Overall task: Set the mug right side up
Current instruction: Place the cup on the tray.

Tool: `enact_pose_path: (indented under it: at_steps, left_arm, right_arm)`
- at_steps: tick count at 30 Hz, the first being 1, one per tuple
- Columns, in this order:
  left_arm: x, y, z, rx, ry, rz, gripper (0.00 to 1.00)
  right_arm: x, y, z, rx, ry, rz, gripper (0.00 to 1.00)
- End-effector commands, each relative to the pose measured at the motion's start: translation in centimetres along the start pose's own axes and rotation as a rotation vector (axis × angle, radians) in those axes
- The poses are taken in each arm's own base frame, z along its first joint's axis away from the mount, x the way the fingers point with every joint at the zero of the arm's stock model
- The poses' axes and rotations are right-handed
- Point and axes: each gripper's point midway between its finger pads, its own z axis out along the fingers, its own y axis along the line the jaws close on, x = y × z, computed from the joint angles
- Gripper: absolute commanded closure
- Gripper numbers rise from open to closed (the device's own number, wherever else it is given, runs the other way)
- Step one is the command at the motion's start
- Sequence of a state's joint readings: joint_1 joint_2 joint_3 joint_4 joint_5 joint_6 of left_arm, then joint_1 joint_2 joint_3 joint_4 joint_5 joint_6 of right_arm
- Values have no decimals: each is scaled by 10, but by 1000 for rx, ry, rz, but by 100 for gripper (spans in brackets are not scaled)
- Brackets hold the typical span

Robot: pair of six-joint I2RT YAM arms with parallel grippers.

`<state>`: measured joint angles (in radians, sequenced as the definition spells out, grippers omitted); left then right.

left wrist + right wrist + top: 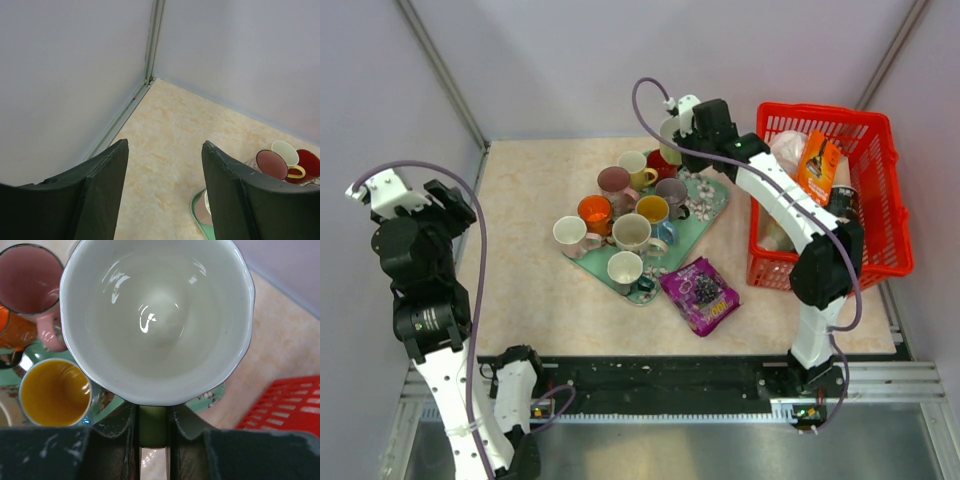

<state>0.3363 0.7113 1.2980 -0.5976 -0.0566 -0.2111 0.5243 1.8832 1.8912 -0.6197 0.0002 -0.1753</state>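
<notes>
The white mug's opening is up, so I will move my right gripper down to the right in the top view, onto the tray's free corner by the gray mug, and release.
My right gripper (152, 432) is shut on the green handle (152, 425) of a white mug (155, 315). The mug's open mouth faces the wrist camera and it hangs above the far end of the green floral tray (216, 391). In the top view this gripper (682, 140) holds the mug (669, 132) over the tray's back corner (708, 212). My left gripper (448, 203) is open and empty, raised at the far left; its wrist view shows the open gripper (165, 190) over bare tabletop.
Several upright mugs crowd the tray, among them pink (613, 180), orange (594, 211) and yellow-lined (652, 208). A purple snack bag (700, 293) lies in front of the tray. A red basket (880, 200) with packets stands at the right. Walls close in the back and sides.
</notes>
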Motion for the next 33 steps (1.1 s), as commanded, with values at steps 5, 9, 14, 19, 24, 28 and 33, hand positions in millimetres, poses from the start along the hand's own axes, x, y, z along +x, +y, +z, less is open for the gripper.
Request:
enact_pose_path:
  at_steps: [5,9,14,19,24,28,33]
  left_arm:
    - [-3,-16,4,83,-5,-15,35]
    - [-2,-16,4,83,3,-18,36]
    - [-1,-17,2,93,14,-13,36]
    - [0,-20,-1,110,22,-4,36]
    - [1,-22,-1,124,28,-2,37]
    - [2,-23,-1,133,33,-1,37]
    - [5,-23,0,134,40,-2,37]
  right_arm:
    - [-27,-44,6,268,-111,243,100]
    - [-2,-57,21,326,-52,320,100]
    - [24,-60,38,307,11,306,100]
    - [53,-71,51,278,71,239,100]
    - [77,-73,62,219,132,210,100]
    - [91,-62,71,147,163,218,100]
    - [98,-52,80,105,185,230,100]
